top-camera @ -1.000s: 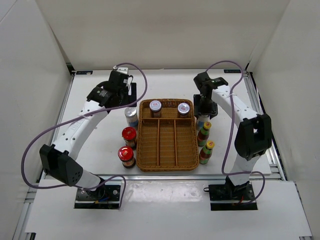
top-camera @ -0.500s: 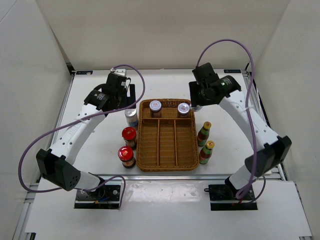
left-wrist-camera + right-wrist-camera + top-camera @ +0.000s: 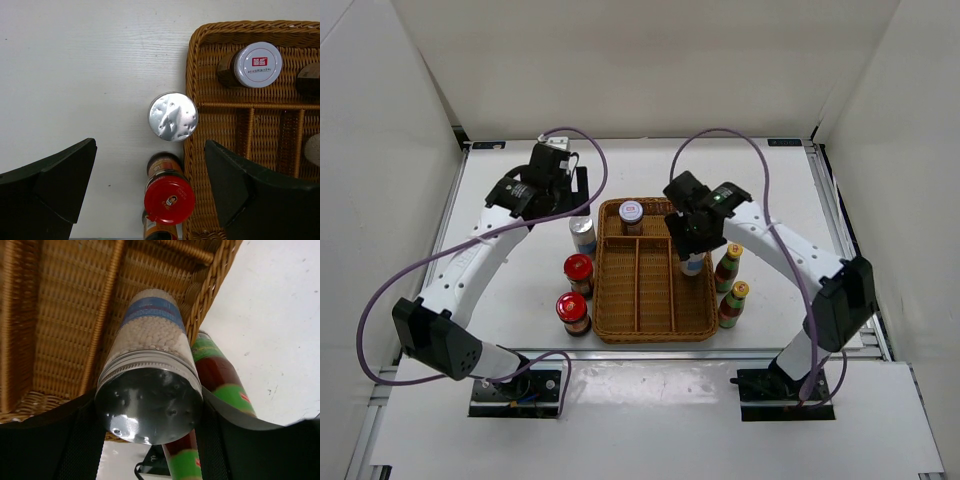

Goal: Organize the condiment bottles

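I will lower my right gripper slightly and release the white and blue bottle upright in the tray's long section by the sauce bottles, since that section is clear beneath the white and blue bottle.
My right gripper is shut on a silver-lidded white and blue bottle and holds it over the right part of the wicker tray. In the right wrist view the bottle sits between my fingers. A white-lidded jar stands in the tray's back row. My left gripper is open above another silver-lidded bottle, also in the left wrist view. Two red-lidded jars stand left of the tray. Two yellow-capped sauce bottles stand right of it.
The tray has a back row and three long compartments; its left rim almost touches the silver-lidded bottle. The nearer red-lidded jar stands in front of that bottle. A sauce bottle stands just outside the tray's right rim. White walls surround the table.
My right arm has lifted the silver-lidded bottle from the table right of the tray and swung left with it over the tray. My left arm has barely moved.
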`<state>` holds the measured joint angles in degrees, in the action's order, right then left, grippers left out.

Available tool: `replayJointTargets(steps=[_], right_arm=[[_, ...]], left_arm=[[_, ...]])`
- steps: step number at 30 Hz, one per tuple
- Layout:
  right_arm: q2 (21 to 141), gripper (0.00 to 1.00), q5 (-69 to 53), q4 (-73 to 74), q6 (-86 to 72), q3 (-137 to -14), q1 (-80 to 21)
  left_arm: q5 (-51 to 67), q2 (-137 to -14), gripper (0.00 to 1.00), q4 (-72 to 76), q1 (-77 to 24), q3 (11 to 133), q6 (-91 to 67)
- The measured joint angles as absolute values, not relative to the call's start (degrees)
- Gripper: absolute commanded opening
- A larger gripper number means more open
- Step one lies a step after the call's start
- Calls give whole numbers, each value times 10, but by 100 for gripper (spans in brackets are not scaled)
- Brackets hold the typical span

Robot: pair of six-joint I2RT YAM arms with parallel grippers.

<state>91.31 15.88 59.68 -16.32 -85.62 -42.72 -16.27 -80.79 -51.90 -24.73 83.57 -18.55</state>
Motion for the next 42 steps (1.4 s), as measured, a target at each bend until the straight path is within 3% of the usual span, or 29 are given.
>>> replayJointTargets(steps=[3, 7, 11, 12, 13, 19, 25, 29, 38, 40, 42], right_arm=[[934, 3, 162, 587, -167, -834, -434], [946, 32, 168, 578, -176, -826, -441], [956, 77, 180, 565, -189, -826, -447], [957, 94, 183, 562, -195, -826, -448], [957, 100, 185, 561, -203, -826, -448], [954, 100, 199, 570, -237, -836, -448], [937, 100, 198, 622, -247, -972, -451], [885, 100, 201, 639, -237, -1058, -454], [810, 100, 205, 712, -215, -1127, -454], [803, 100, 205, 725, -213, -1120, -454], [790, 100, 205, 733, -211, -1105, -454]], left_arm=[[-159, -809, 100, -528, -245, 842, -187], [-155, -809, 100, -540, -241, 843, -189], [-151, -807, 100, -546, -237, 843, -190], [-148, -806, 100, -548, -237, 843, -190], [-145, -805, 100, -550, -236, 842, -190], [-110, -797, 100, -554, -234, 827, -190], [-83, -808, 100, -549, -234, 810, -189], [-69, -842, 100, -531, -234, 806, -192], [-62, -953, 100, -513, -234, 806, -210], [-63, -958, 92, -513, -235, 806, -214], [-63, -959, 69, -514, -235, 811, -218]])
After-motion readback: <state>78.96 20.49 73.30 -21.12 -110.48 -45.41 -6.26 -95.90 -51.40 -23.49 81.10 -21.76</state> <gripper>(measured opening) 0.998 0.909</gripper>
